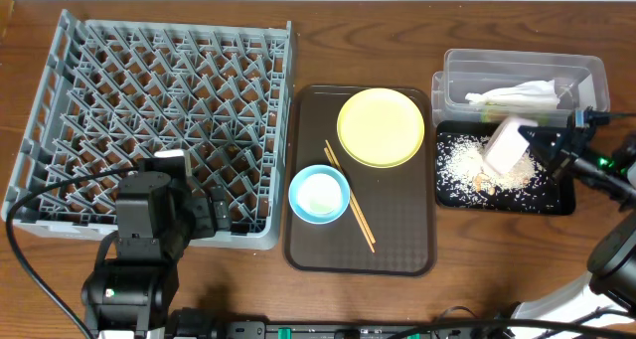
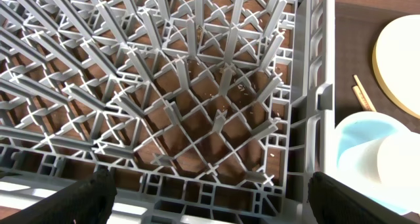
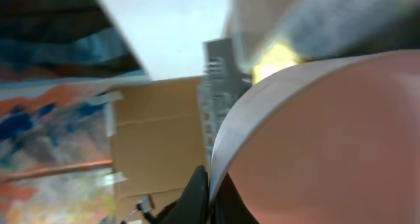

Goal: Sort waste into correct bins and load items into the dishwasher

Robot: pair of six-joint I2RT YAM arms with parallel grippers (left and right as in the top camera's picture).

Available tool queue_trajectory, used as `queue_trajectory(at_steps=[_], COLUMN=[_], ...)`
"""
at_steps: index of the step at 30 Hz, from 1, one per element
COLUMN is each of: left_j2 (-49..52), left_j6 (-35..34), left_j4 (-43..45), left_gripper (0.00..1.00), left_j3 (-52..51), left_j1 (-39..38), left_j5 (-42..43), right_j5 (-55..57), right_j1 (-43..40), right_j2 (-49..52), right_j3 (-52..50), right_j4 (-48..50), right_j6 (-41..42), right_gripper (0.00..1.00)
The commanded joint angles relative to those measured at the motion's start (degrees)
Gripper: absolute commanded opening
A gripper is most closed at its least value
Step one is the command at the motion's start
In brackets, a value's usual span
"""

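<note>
My right gripper lifts and turns the white bowl upright next, since the rice scraps lie in the black tray point(image 1: 556, 202). Then it lowers the bowl onto the yellow plate.
My right gripper point(image 1: 534, 140) is shut on the rim of the white bowl point(image 1: 505, 145) and holds it tilted over the black tray point(image 1: 556, 202), where rice scraps point(image 1: 462, 165) lie. In the right wrist view the bowl point(image 3: 328, 138) fills the lower right of the frame, its rim pinched between the fingers point(image 3: 213, 191). The crumpled napkin point(image 1: 517, 95) lies in the clear tub point(image 1: 457, 66). My left gripper point(image 1: 207, 212) is open and empty over the front right part of the grey rack point(image 1: 149, 100); the left wrist view shows the fingers point(image 2: 210, 201) above the rack point(image 2: 197, 86). The sachet is out of view.
The brown serving tray point(image 1: 397, 240) holds the yellow plate point(image 1: 381, 127), the light blue bowl point(image 1: 298, 185) with the small white cup point(image 1: 320, 192) in it, and two chopsticks point(image 1: 350, 197). The bowl point(image 2: 357, 135) and plate point(image 2: 397, 60) show right of the rack.
</note>
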Motion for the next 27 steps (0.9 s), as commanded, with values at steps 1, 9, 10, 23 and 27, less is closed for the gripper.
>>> queue_trajectory(at_steps=[1,9,10,23,27], left_j2=[0.0,0.0,0.0,0.0,0.0], left_j6=[0.7,0.7,0.8,0.7,0.7], left_j4=[-0.1,-0.1,-0.1,-0.1,-0.1], left_gripper=[0.96,0.96,0.96,0.96,0.96], left_j3=[1.1,1.1,1.1,1.1,1.1], left_j1=[0.3,0.3,0.3,0.3,0.3], left_j5=[-0.9,-0.9,-0.9,-0.9,-0.9], right_j5=[10.9,11.9,12.9,47.5,61.0], right_j1=[1.2,6.1,7.2,38.0,49.9], right_j2=[-0.1,-8.1,-10.0,-24.0,-21.7], right_j3=[0.8,3.0,3.6,6.0,6.0], right_j4=[-2.3,-11.1,-11.1,9.1,15.3], right_j6=[-0.7,-17.3,-17.4,-7.7,-6.8], right_gripper=[0.01,0.01,0.01,0.01,0.01])
